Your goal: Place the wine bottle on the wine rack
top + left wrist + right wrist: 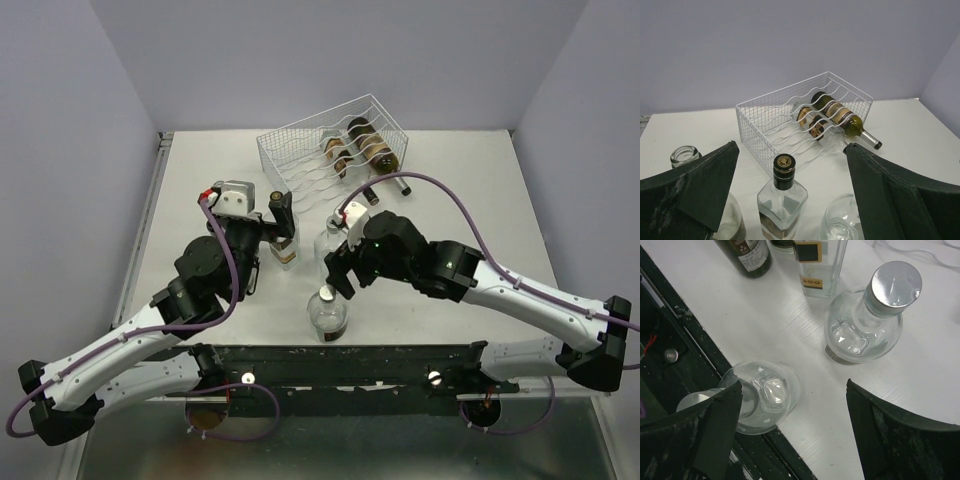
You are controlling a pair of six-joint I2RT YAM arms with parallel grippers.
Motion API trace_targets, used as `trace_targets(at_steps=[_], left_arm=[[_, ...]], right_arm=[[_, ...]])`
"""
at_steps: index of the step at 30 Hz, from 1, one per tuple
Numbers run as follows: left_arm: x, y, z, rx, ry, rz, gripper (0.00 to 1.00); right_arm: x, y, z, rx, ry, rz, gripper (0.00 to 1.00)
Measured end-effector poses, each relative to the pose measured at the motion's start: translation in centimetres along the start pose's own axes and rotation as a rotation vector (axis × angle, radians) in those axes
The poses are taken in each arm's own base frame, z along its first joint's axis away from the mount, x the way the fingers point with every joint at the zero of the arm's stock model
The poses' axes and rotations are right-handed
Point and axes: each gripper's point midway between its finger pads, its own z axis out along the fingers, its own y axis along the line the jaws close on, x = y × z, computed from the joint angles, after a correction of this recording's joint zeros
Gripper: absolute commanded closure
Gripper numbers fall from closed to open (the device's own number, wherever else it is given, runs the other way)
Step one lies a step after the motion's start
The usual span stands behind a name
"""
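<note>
I will move my right gripper back and to the left in the top view next, onto the front round bottle's neck (327,297) (740,399), because the bottle's cap is beside one finger.
The white wire wine rack (330,148) (790,117) stands at the back of the table. A green wine bottle (842,117) (378,150) lies in it, its neck poking out of the right side, with a clear bottle (815,126) with a black-and-gold label beside it. A dark labelled bottle (747,255) stands at the top edge of the right wrist view. My left gripper (283,222) (791,145) is open, just in front of a square clear bottle with a black cap (782,195). My right gripper (338,270) (793,385) is open near the round bottle at the table's front edge, holding nothing.
A round clear bottle with a silver cap (865,325) (328,238) stands right of the square bottle. Another round bottle (765,395) (327,315) sits at the table's front edge by the black rail (340,362). An open-necked glass bottle (685,155) stands by my left finger.
</note>
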Motion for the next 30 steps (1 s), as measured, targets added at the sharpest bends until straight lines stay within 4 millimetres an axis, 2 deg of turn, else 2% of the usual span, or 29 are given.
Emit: trace_targets(at_steps=[7, 14, 17, 20, 25, 27, 30], left_arm=[[-0.4, 0.7, -0.4, -0.019, -0.03, -0.021, 0.01], [-0.8, 0.8, -0.4, -0.019, -0.042, -0.03, 0.01], [-0.8, 0.8, -0.4, -0.019, -0.043, -0.03, 0.01], [-0.9, 0.8, -0.4, -0.019, -0.044, -0.032, 0.01], [-1.3, 1.1, -0.7, -0.02, -0.055, -0.042, 0.01], [-1.4, 1.1, -0.8, -0.02, -0.058, -0.045, 0.01], [-1.3, 1.1, -0.8, -0.02, -0.057, -0.044, 0.01]], right_arm=[[0.7, 0.3, 0.4, 0.053, 0.022, -0.049, 0.1], [-0.5, -2.7, -0.2, 0.248, -0.029, -0.013, 0.11], [-1.5, -2.9, -1.0, 0.262, -0.065, 0.002, 0.11], [-2.9, -1.9, -2.1, 0.201, -0.103, 0.012, 0.1], [-4.9, 2.0, -3.7, -0.022, -0.13, 0.003, 0.1], [-4.7, 3.1, -3.9, -0.085, -0.113, -0.005, 0.1], [-3.2, 4.1, -3.2, -0.122, -0.041, -0.02, 0.1]])
